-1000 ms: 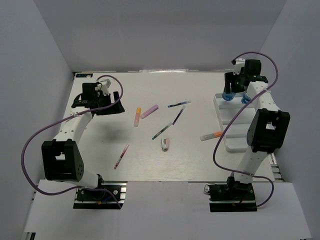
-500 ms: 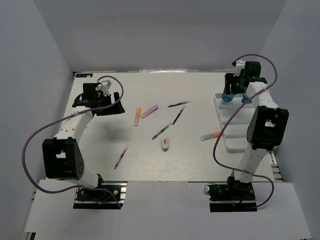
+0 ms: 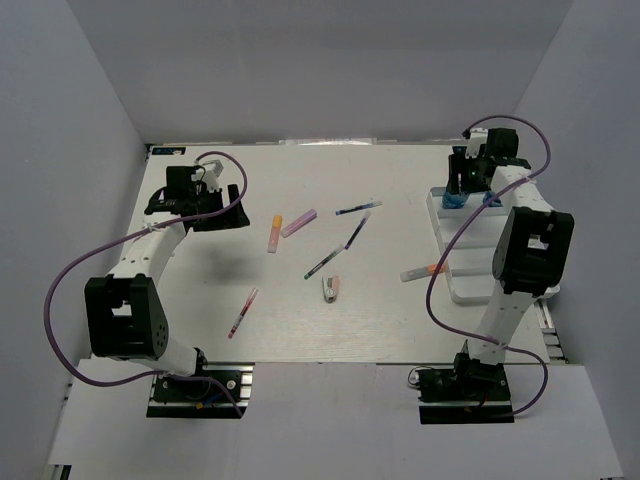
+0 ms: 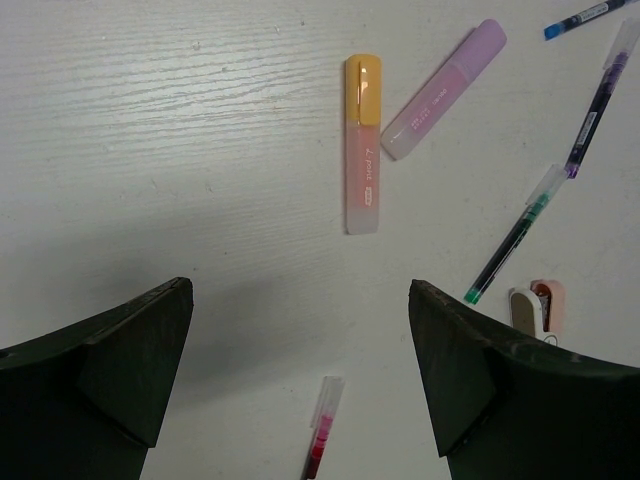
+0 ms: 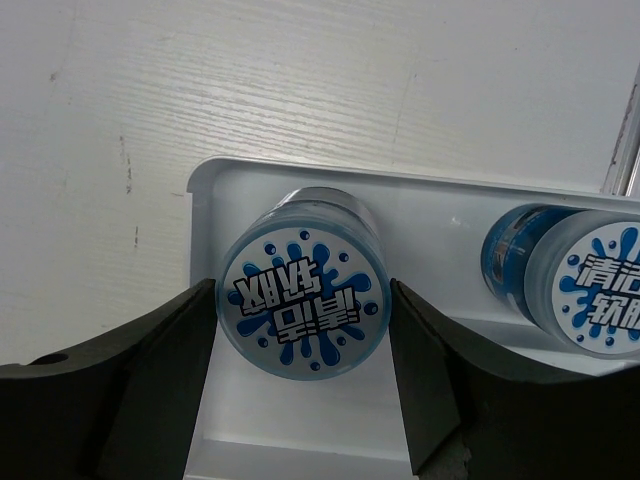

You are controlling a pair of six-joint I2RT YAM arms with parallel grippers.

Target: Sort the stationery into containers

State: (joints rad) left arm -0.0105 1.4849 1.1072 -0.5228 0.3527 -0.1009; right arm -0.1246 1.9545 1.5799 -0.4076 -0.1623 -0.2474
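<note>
I should lower my left gripper to the right in the top view, onto the orange-capped highlighter's pink body, as that end is clear of its purple neighbour.
The stationery lies scattered mid-table: an orange-capped highlighter (image 4: pixel 363 145), a pink-purple highlighter (image 4: pixel 443 90), a green pen (image 4: pixel 515 235), a purple pen (image 4: pixel 595 100), a blue pen (image 4: pixel 585 15), a red pen (image 4: pixel 322 440) and a small pink-white piece (image 4: pixel 540 308). My left gripper (image 4: pixel 300 288) hovers open above the table, left of them, holding nothing. The white divided tray (image 3: pixel 470 282) stands at the right. My right gripper (image 5: pixel 302 285) is shut on a round blue-labelled jar (image 5: pixel 303 296) over the tray's far end (image 5: pixel 300 420). A second blue jar (image 5: pixel 585 290) stands beside it.
An orange-tipped highlighter (image 3: pixel 422 271) lies against the tray's left side. Grey walls enclose the table on the left, back and right. The right arm's purple cable (image 3: pixel 440 270) hangs across the tray.
The right wrist has come down slightly over the tray's far end, the blue jar staying between its fingers. The left arm has not moved.
</note>
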